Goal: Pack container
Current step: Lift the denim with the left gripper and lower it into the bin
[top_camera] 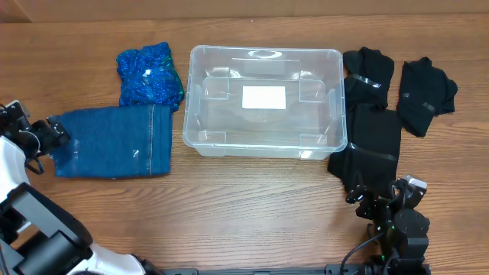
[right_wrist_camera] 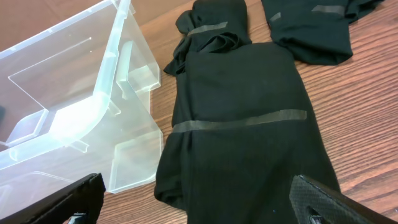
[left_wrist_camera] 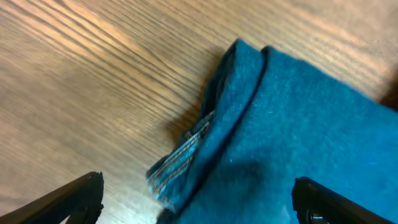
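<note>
The open fingertips are still higher than that denim [left_wrist_camera: 267,143], so next my left gripper will come down onto the jeans' edge farthest from the container.
The clear plastic container [top_camera: 263,101] sits empty at the table's middle back, white label on its bottom; its corner shows in the right wrist view [right_wrist_camera: 81,118]. Folded blue jeans [top_camera: 114,141] lie to its left, with a crumpled blue patterned cloth [top_camera: 149,74] behind them. Black folded garments [top_camera: 370,145] lie to its right. My left gripper [top_camera: 47,134] is open above the jeans' left edge, fingers still higher than the denim [left_wrist_camera: 267,143]. My right gripper [top_camera: 378,200] is open just above the near end of the black garment [right_wrist_camera: 242,124].
Two more black garments lie at the back right, one [top_camera: 369,72] beside the container and one [top_camera: 426,95] further right. Wood table surface [top_camera: 252,206] stretches in front of the container.
</note>
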You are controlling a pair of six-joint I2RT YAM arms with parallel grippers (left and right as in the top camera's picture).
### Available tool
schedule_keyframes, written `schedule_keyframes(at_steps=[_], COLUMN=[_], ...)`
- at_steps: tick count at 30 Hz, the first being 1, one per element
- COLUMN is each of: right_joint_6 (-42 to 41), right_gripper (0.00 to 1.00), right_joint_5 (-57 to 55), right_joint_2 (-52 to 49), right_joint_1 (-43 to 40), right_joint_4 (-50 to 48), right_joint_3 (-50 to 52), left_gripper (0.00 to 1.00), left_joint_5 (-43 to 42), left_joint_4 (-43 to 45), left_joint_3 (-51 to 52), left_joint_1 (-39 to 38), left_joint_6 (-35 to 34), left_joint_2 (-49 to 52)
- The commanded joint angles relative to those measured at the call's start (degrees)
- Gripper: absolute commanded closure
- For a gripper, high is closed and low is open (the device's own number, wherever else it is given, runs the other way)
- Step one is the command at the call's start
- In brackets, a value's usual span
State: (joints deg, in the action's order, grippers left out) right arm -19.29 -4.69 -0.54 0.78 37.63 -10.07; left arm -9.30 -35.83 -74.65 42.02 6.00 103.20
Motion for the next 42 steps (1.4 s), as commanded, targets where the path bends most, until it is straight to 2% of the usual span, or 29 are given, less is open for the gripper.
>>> schedule_keyframes(at_steps=[1, 5, 7, 8, 10, 11, 14, 15, 18, 21, 22, 23, 27, 29, 33, 35, 39, 42], right_joint_6=[-0.1, -0.1, -0.1, -0.1, -0.1, -0.1, -0.1, -0.1, -0.1, -0.1, -0.1, -0.1, -0.1, -0.1, -0.1, -0.1, -0.1, -0.1], right_gripper=[0.0, 0.0, 0.0, 0.0, 0.0, 0.0, 0.0, 0.0, 0.0, 0.0, 0.0, 0.0, 0.0, 0.0, 0.0, 0.0, 0.0, 0.0], right_joint_5=[-0.1, -0.1, -0.1, -0.1, -0.1, -0.1, -0.1, -0.1, -0.1, -0.1, -0.1, -0.1, -0.1, -0.1, -0.1, -0.1, -0.1, -0.1], right_joint_2=[0.3, 0.3, 0.3, 0.3, 0.3, 0.3, 0.3, 0.3, 0.3, 0.3, 0.3, 0.3, 0.3, 0.3, 0.3, 0.3, 0.3, 0.3], right_joint_1=[-0.2, -0.2, -0.2, -0.2, -0.2, -0.2, -0.2, -0.2, -0.2, -0.2, -0.2, -0.2, -0.2, -0.2, -0.2, -0.2, -0.2, -0.2], right_joint_4=[0.1, 0.1, 0.1, 0.1, 0.1, 0.1, 0.1, 0.1, 0.1, 0.1, 0.1, 0.1, 0.1, 0.1, 0.1, 0.1, 0.1, 0.1], right_joint_3=[1.0, 1.0, 1.0, 1.0, 1.0, 1.0, 1.0, 1.0, 1.0, 1.0, 1.0, 1.0, 1.0, 1.0, 1.0, 1.0, 1.0, 1.0], left_gripper=[0.0, 0.0, 0.06, 0.13, 0.4, 0.5, 0.96, 0.96, 0.96, 0.96, 0.96, 0.96, 0.96, 0.96, 0.96, 0.96, 0.96, 0.96], left_joint_5=[-4.3, -10.9, -14.2, -17.3, -25.2, -27.8, -31.5, -32.5, -34.8, -43.0, -47.2, -53.6, -53.7, -52.6, -39.9, -28.7, -10.2, -2.8], left_joint_4=[0.7, 2.1, 2.2, 2.2, 2.0, 1.8, -1.2, -4.2, -12.7, -19.9, -23.1, -27.5, -24.8, -21.0, -15.6, -13.1, -7.0, -3.6], left_joint_3=[-1.0, -1.0, -0.9, -0.9, -1.0, -1.0, -2.0, -3.6, -9.1, -15.3, -18.1, -22.5, -23.1, -23.1, -23.1, -23.0, -22.9, -22.9], left_joint_1=[0.3, 0.3, 0.2, 0.2, 0.2, 0.2, 0.2, 0.2, 0.1, 0.0, 0.0, 0.0, -1.3, -4.8, -17.1, -28.0, -47.5, -55.5], left_joint_6=[3.1, 3.0, 3.0, 3.0, 3.0, 2.7, 0.4, -2.3, -4.8, -6.9, -9.6, -18.8, -29.8, -37.2, -49.0, -53.9, -57.8, -61.9], left_joint_2=[8.1, 13.7, 15.4, 15.9, 16.2, 16.0, 15.2, 14.2, 9.5, 1.4, -3.5, -14.2, -25.0, -29.3, -32.9, -32.2, -26.5, -20.1])
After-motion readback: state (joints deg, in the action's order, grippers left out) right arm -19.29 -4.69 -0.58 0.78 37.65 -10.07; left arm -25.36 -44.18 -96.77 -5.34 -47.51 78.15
